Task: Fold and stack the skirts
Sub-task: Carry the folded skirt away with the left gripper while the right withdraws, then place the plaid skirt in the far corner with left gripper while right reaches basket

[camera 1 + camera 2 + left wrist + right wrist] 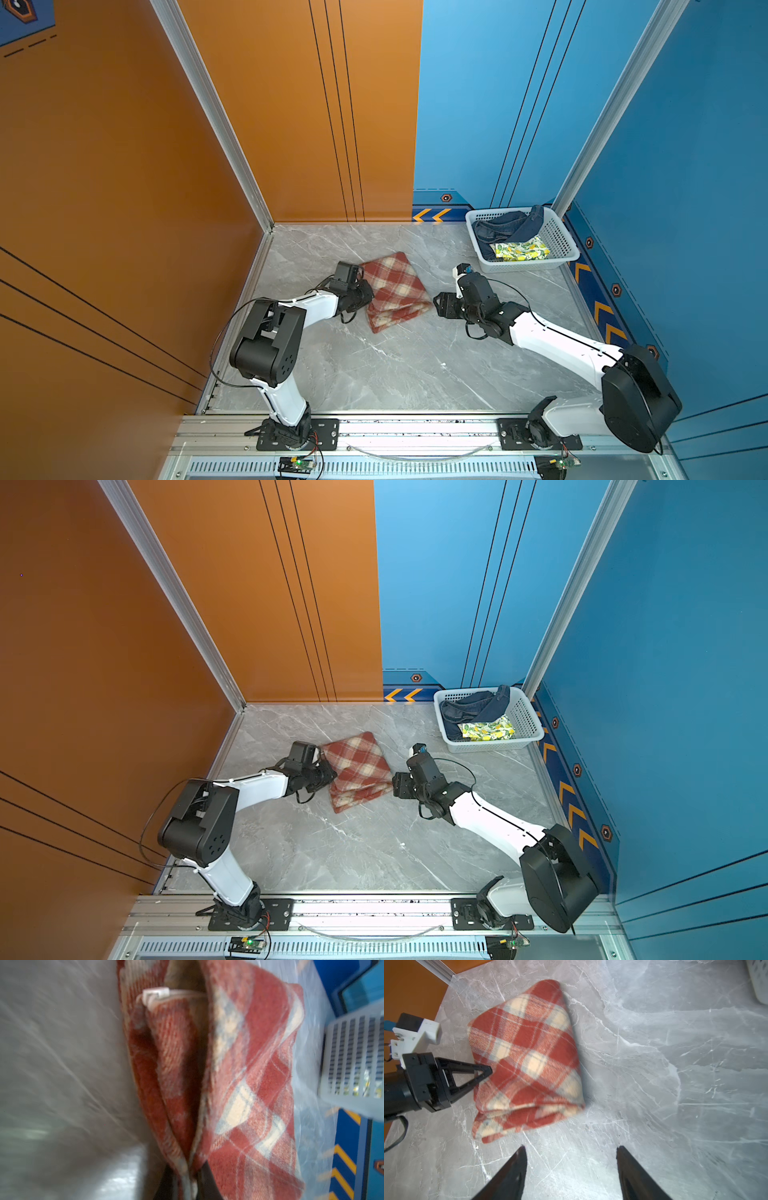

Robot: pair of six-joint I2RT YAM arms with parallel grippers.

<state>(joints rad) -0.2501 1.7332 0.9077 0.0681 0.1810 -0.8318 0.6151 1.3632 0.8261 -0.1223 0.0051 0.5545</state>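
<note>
I should next move my left gripper outward with the plaid skirt (397, 291) to the far corner of the table between the orange walls and let go of it there, because that corner is bare.
The red-and-cream plaid skirt (397, 291) (359, 766) lies folded in layers on the grey marble table. My left gripper (368, 296) (332, 776) is shut on its left edge. In the left wrist view the cloth's layered edge (249, 1084) is pinched between the dark jaws of that gripper (187, 1168). My right gripper (440, 305) (398, 785) stands open just right of the skirt (529, 1059), touching nothing, and its fingers (571, 1148) hang over bare table. The dark blue denim skirt (503, 226) (469, 706) and the lemon-print skirt (521, 249) (488, 729) lie crumpled in the basket.
A white perforated basket (528, 266) (494, 746) (353, 1053) (760, 980) stands at the table's back right corner. Orange and blue walls close the table at the left, back and right. The arm bases sit on a metal rail (415, 432) at the front edge.
</note>
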